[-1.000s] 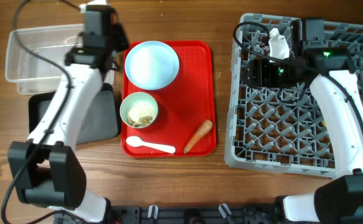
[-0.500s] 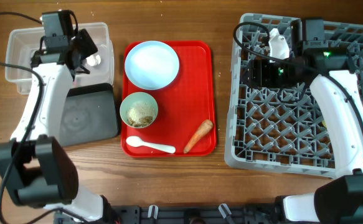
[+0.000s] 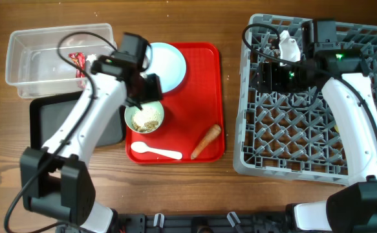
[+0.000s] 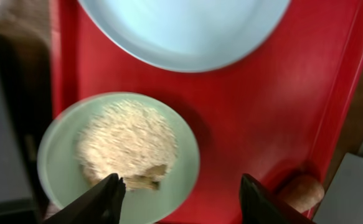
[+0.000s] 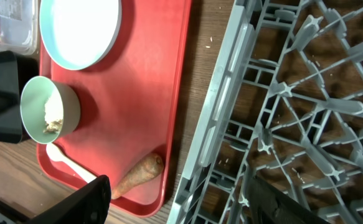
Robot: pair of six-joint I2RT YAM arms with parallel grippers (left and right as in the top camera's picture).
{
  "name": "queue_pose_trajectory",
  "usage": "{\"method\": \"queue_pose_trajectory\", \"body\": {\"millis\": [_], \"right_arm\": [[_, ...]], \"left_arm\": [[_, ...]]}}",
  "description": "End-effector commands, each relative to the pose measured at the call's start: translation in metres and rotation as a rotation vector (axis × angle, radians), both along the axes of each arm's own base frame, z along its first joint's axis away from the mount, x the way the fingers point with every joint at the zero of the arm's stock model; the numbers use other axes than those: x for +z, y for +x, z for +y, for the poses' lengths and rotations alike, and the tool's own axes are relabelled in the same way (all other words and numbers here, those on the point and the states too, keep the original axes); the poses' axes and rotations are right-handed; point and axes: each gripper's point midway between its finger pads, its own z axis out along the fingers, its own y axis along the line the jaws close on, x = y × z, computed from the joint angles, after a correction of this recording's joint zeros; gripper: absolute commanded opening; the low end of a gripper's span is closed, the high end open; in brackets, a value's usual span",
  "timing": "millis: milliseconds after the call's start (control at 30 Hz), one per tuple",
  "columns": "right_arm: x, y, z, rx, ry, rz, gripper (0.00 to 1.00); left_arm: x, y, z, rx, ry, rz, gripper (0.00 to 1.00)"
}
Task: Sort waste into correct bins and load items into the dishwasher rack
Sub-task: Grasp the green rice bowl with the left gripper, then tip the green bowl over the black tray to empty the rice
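Observation:
The left gripper lowers its open fingers toward the carrot's side next, astride the pale green bowl's rim, since the red tray leaves room beside it.
My left gripper (image 3: 143, 98) (image 4: 181, 200) hangs open over the red serving tray, its fingers astride the right side of the pale green bowl (image 3: 144, 116) (image 4: 122, 152), gripping nothing. The bowl holds beige crumbs (image 4: 128, 140). Behind it sits the pale blue bowl (image 3: 158, 66) (image 4: 181, 28). A white spoon (image 3: 156, 152) and an orange carrot (image 3: 205, 141) (image 5: 137, 177) lie at the tray's front. A red wrapper (image 3: 78, 61) lies in the clear tub (image 3: 30, 71). My right gripper (image 3: 275, 74) (image 5: 190, 200) stands open and empty over the left part of the grey dishwasher rack (image 3: 317, 142) (image 5: 293, 93).
The black tray (image 3: 52, 116) sits in front of the clear tub, left of the red serving tray (image 3: 201, 84). My left arm reaches across it. Bare wood shows between the serving tray and the rack.
My left gripper opened over the clear tub, then swung right to above the pale green bowl. The red wrapper now shows in the tub. The right arm has not moved.

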Motion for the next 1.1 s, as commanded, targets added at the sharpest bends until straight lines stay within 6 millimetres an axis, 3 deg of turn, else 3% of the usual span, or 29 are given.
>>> {"method": "queue_pose_trajectory", "body": {"millis": [0,133,367,567,633,733,867,1067], "right_arm": [[0.002,0.001,0.000,0.011,-0.011,-0.008,0.72],[0.002,0.001,0.000,0.011,-0.011,-0.008,0.72],[0.002,0.001,0.000,0.011,-0.011,-0.006,0.72],[0.001,-0.001,0.000,0.011,-0.011,0.000,0.72],[0.001,-0.001,0.000,0.011,-0.011,0.002,0.72],[0.000,-0.003,0.000,0.011,-0.012,0.008,0.72],[0.000,-0.003,0.000,0.012,-0.012,0.010,0.72],[0.000,-0.003,0.000,0.012,-0.012,0.011,0.72]], "left_arm": [[-0.024,-0.011,-0.016,-0.003,0.025,0.040,0.61],[-0.047,-0.015,-0.034,-0.055,0.039,0.068,0.59],[-0.085,-0.023,-0.037,-0.072,0.078,0.165,0.55],[-0.101,-0.028,-0.038,-0.057,0.093,0.209,0.36],[-0.102,-0.029,-0.039,-0.062,0.096,0.214,0.20],[-0.102,-0.031,-0.038,-0.062,0.098,0.219,0.04],[-0.085,-0.030,-0.029,-0.055,0.134,0.221,0.04],[-0.027,-0.022,-0.023,-0.039,0.125,0.110,0.04]]}}
